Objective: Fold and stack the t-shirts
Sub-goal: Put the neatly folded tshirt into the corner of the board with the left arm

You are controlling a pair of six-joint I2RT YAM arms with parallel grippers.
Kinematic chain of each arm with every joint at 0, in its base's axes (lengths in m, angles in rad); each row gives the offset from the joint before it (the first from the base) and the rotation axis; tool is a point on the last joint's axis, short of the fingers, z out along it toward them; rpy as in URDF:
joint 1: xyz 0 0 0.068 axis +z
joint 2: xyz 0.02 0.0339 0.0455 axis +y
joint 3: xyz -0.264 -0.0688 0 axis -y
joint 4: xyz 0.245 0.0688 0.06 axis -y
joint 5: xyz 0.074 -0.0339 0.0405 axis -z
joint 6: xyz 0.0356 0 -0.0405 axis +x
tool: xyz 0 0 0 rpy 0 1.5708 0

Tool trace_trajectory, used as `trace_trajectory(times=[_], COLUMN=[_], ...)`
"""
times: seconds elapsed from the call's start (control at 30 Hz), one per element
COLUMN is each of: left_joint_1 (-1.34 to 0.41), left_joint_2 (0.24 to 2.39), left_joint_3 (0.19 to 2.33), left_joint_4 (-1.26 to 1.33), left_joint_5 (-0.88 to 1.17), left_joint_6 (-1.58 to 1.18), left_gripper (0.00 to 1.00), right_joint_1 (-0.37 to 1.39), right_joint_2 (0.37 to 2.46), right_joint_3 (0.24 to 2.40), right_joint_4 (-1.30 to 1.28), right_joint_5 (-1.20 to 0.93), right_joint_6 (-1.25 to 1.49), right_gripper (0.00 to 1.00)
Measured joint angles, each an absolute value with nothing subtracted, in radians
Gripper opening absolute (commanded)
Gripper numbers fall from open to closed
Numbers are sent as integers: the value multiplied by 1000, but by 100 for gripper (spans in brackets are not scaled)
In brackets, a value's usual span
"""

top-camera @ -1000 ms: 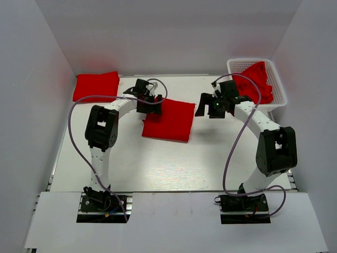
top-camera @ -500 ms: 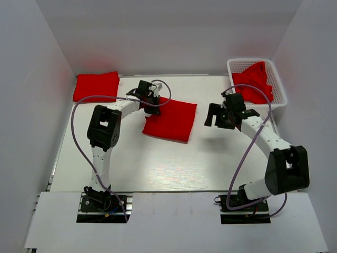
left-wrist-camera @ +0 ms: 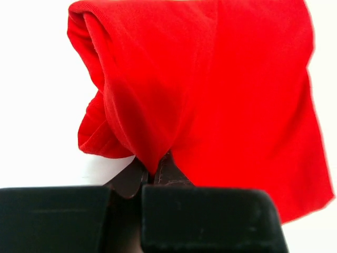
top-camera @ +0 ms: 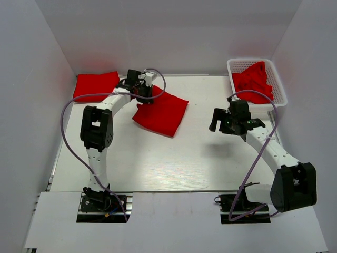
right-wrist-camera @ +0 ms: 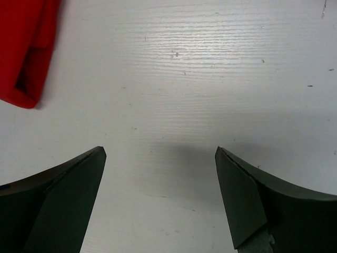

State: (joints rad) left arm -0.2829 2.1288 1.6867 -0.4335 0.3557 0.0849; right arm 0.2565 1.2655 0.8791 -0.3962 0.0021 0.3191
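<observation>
The stack spot is to my left gripper's left in the top view, so it should next lift, move over the other folded t-shirt [top-camera: 96, 86] and lower to release.
A folded red t-shirt [top-camera: 160, 113] lies on the white table, turned at an angle. My left gripper [top-camera: 142, 96] is shut on its back left corner. In the left wrist view the jaws [left-wrist-camera: 154, 169] pinch a bunched fold of this t-shirt [left-wrist-camera: 221, 84], which hangs slightly lifted. Another folded t-shirt [top-camera: 95, 86] lies at the back left corner. Crumpled red t-shirts [top-camera: 254, 80] fill the white mesh basket [top-camera: 243, 64]. My right gripper [top-camera: 216, 123] hovers open over bare table right of centre, holding nothing [right-wrist-camera: 160, 158]. A corner of the folded t-shirt [right-wrist-camera: 23, 52] shows at its upper left.
The basket stands at the back right corner against the white walls. The enclosure's walls close in the table on the left, back and right. Cables loop off both arms above the table.
My left gripper closed on the shirt's corner and pulled it left and back, turning the shirt. My right arm drew away to the right and toward the front, still open.
</observation>
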Motion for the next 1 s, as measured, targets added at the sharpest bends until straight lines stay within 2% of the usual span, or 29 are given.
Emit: trace_trajectory(times=[0.37,0.67,1.0], left_joint_1=[-133,-35,68], left_joint_2=[2129,2173,2222], left_joint_3=[1882,2147,2233], left_joint_4=[-570,-681,-710], left_joint_5=[387,411,433], left_joint_6=[232,356,413], left_gripper=[0,0,0], right_joint_1=[257,257,257], right_joint_2=[1267,1302,1326], right_joint_3=[880,908,931], right_joint_4=[-392,-381,-360], right_joint_5=[20,23,23], right_joint_6=[333,338,356], right_gripper=[90,90,90])
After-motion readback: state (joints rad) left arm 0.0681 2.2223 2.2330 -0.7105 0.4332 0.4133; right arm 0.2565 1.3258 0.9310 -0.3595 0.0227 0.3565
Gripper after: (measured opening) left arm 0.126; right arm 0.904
